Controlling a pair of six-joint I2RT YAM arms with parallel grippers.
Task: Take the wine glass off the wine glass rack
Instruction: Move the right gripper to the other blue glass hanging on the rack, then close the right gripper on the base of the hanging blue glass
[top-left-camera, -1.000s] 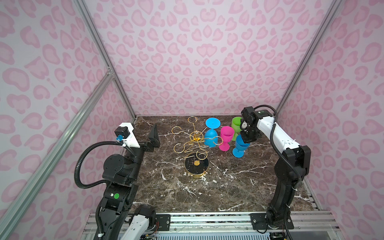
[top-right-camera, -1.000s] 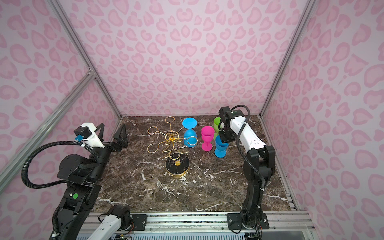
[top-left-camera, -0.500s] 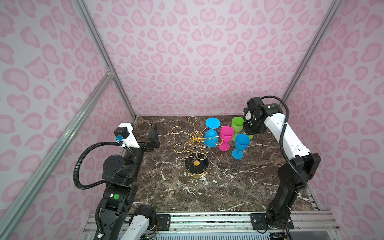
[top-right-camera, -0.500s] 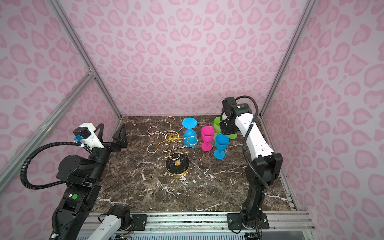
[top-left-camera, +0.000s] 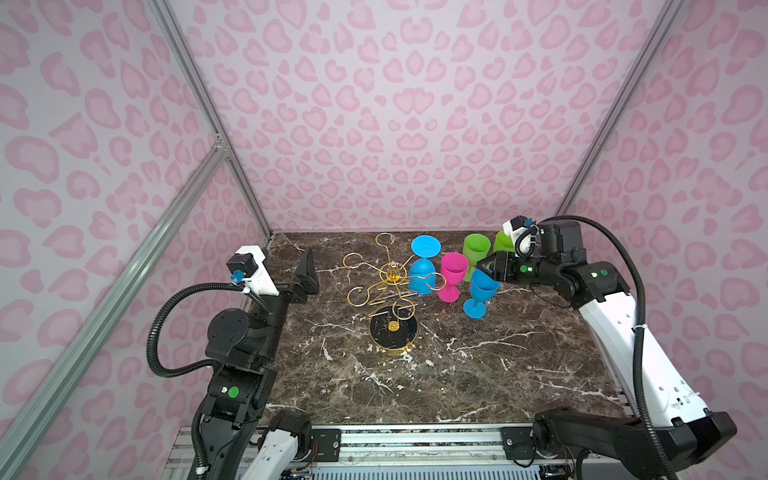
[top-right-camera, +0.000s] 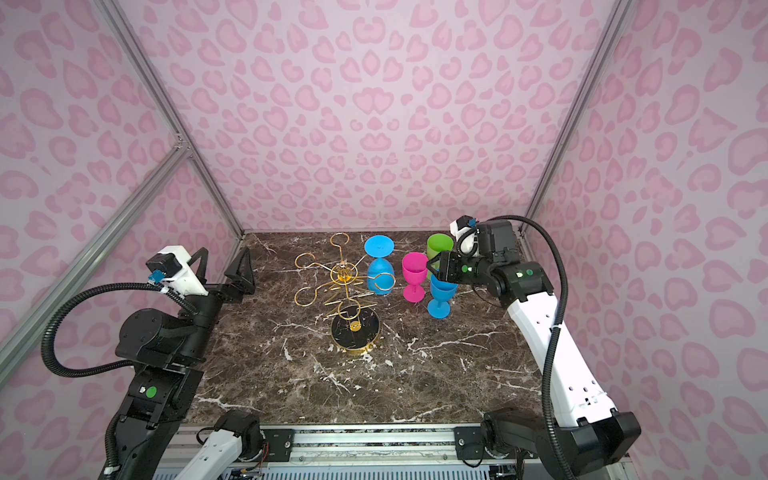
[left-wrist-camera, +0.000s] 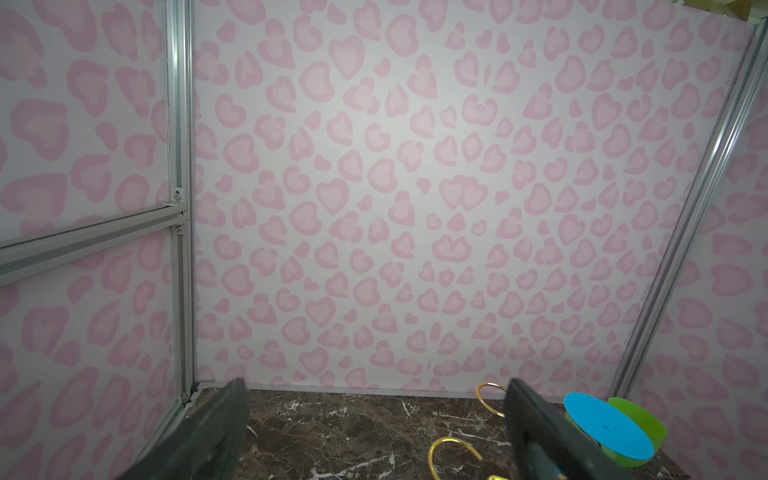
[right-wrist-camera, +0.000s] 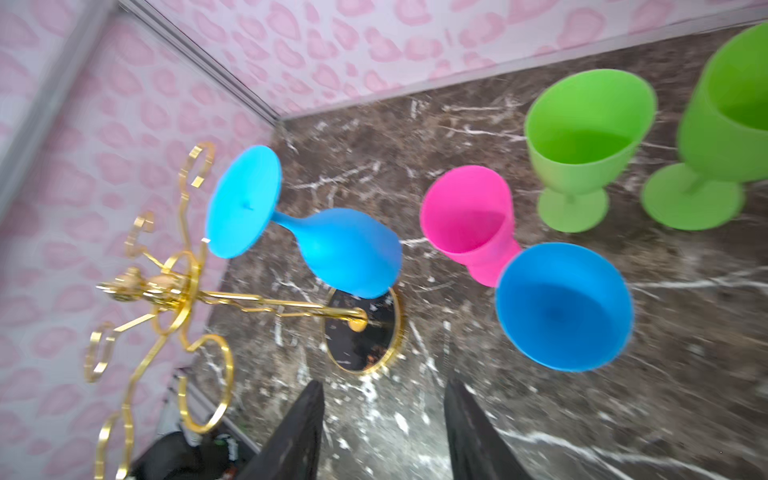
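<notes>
My right gripper moves across toward the rack (top-left-camera: 393, 330) onto the hanging glass's near foot edge (top-left-camera: 438, 247) next, which lies past the pink glass from it, clear of wire.
The gold wire wine glass rack (top-left-camera: 393, 330) (top-right-camera: 354, 330) (right-wrist-camera: 166, 286) stands mid-table on its round black base. One light blue wine glass (top-left-camera: 422, 276) (top-right-camera: 380, 280) (right-wrist-camera: 349, 253) hangs upside down from a hook arm on the rack's right, foot up. My right gripper (top-left-camera: 483, 266) (top-right-camera: 432, 267) (right-wrist-camera: 385, 384) hovers level above the standing glasses, right of the rack and pointing toward it. Its jaws are open with only marble between them. My left gripper (top-right-camera: 224, 259) (left-wrist-camera: 376, 384) is wide open and empty at the table's far left, well away from the rack.
Upright on the marble right of the rack stand a pink glass (top-left-camera: 453, 274) (right-wrist-camera: 465, 216), a darker blue glass (top-left-camera: 482, 291) (right-wrist-camera: 561, 307) just under my right gripper, and two green glasses (top-left-camera: 476, 249) (right-wrist-camera: 582, 141) (right-wrist-camera: 731, 124) behind. Patterned walls close off the back and both sides.
My right gripper has risen from the standing darker blue glass, swung level toward the rack, and its jaws have spread apart. The left arm has not moved.
</notes>
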